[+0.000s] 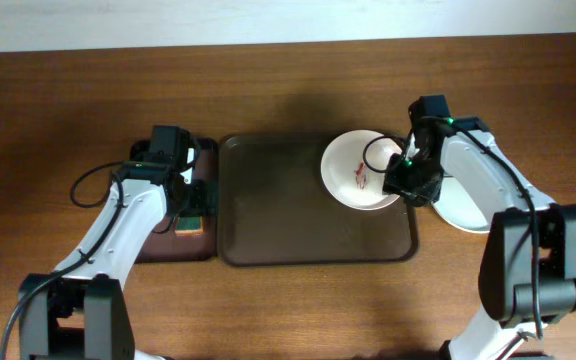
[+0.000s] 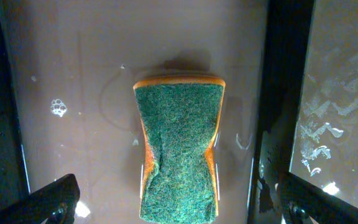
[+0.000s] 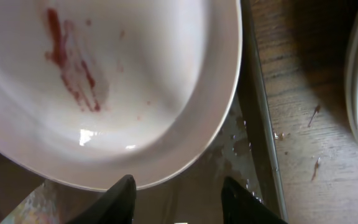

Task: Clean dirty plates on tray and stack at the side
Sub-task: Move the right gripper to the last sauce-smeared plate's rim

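My left gripper should next move down onto the narrow middle of the green and orange sponge (image 2: 179, 143) and close, because it is between my open fingertips in the smaller tray.
A white plate (image 1: 353, 170) with a red sauce smear lies in the back right corner of the large dark brown tray (image 1: 268, 230). My right gripper (image 1: 408, 182) is at the plate's right rim. In the right wrist view the gripper (image 3: 179, 199) is open and empty, with the smeared plate (image 3: 117, 93) just beyond its fingertips. More white plate (image 1: 465, 208) lies on the tabletop right of the tray, partly hidden by the right arm; I cannot tell if it is one or two. My left gripper (image 2: 179, 208) is open wide, straddling a green and orange sponge (image 2: 179, 143).
The sponge (image 1: 190, 223) lies in a smaller dark tray (image 1: 158, 245) left of the large tray, under the left gripper (image 1: 190, 195). The large tray's raised rim (image 3: 260, 124) runs just right of the right gripper, with wood tabletop (image 3: 297, 93) beyond.
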Motion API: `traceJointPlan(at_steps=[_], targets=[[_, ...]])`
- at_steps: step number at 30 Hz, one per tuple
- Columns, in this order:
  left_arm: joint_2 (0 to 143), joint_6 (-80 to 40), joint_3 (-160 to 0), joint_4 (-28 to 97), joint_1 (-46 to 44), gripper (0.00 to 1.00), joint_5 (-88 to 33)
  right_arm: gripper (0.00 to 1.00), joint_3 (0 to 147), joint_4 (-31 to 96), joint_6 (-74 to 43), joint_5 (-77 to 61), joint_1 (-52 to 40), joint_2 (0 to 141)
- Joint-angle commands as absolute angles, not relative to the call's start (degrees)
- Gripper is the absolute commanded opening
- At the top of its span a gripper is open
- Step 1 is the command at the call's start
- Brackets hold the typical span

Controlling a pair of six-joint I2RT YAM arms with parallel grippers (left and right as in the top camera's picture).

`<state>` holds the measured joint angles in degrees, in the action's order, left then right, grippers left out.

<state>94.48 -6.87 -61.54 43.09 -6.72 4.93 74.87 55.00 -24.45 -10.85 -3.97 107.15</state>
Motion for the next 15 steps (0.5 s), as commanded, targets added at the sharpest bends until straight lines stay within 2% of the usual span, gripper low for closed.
traceJointPlan(at_steps=[1, 3, 7, 10, 15], targets=[[93.78, -6.76, -62.13, 42.96, -6.85, 1.00, 4.75, 0.45, 73.49, 53.04, -25.85, -9.80, -4.23, 109.69], [93.78, -6.76, -62.13, 42.96, -6.85, 1.00, 4.75, 0.42, 71.50, 50.13, -26.02, -9.85, -4.23, 110.72], [93.78, -6.79, -62.13, 42.96, -6.85, 1.00, 4.75, 0.15, 70.85, 48.05, -26.00, -10.02, -4.23, 110.98], [93.78, -6.79, -62.13, 42.96, -6.87, 1.00, 4.75, 0.07, 70.81, 47.92, -26.00, -10.04, -6.42, 110.98], [93.78, -6.79, -62.13, 42.96, -6.85, 1.00, 4.75, 0.04, 70.81, 45.76, -27.86, -10.28, -14.22, 110.98]])
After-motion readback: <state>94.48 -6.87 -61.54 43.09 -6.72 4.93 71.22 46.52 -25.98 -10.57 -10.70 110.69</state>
